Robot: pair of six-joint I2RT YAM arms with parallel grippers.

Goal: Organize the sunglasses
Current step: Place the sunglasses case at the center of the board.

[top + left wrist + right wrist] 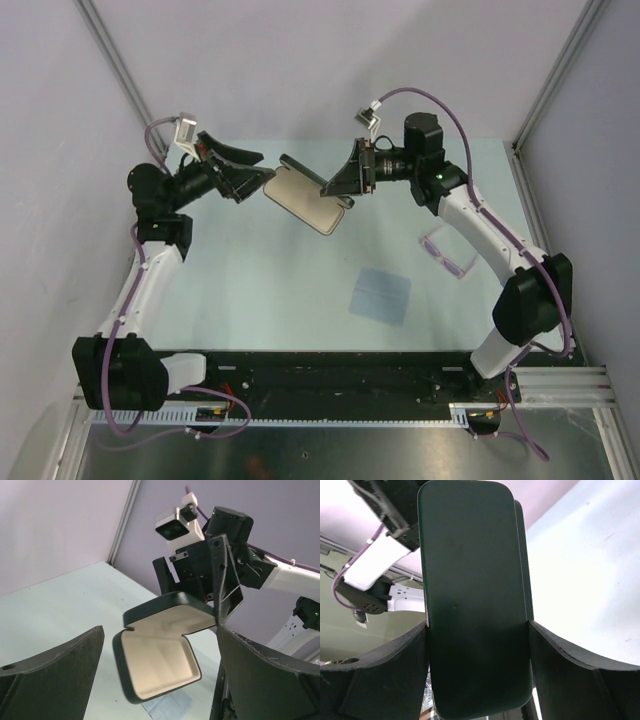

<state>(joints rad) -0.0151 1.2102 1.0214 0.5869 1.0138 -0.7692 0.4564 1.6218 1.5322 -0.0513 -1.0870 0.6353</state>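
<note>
The clear tabletop [288, 262] beside the cloth is below my right gripper and to its left in the top view, so my right gripper will next go down and release the case [303, 200] there.
The black case [303, 200] hangs open above the table, its cream lining facing up. My right gripper [343, 188] is shut on one half of it; in the right wrist view that black shell [472, 580] fills the gap between my fingers [477, 647]. My left gripper [247, 172] is open at the case's left end. In the left wrist view the open case [160, 662] sits between the spread fingers [160, 632], and the right fingertip is very near the lid's corner. The sunglasses [447, 254] lie on the table under my right arm.
A light blue square cloth [380, 295] lies flat on the table, in front of the case; a corner shows under the case in the left wrist view [165, 707]. Metal frame posts [115, 60] and walls stand at both sides.
</note>
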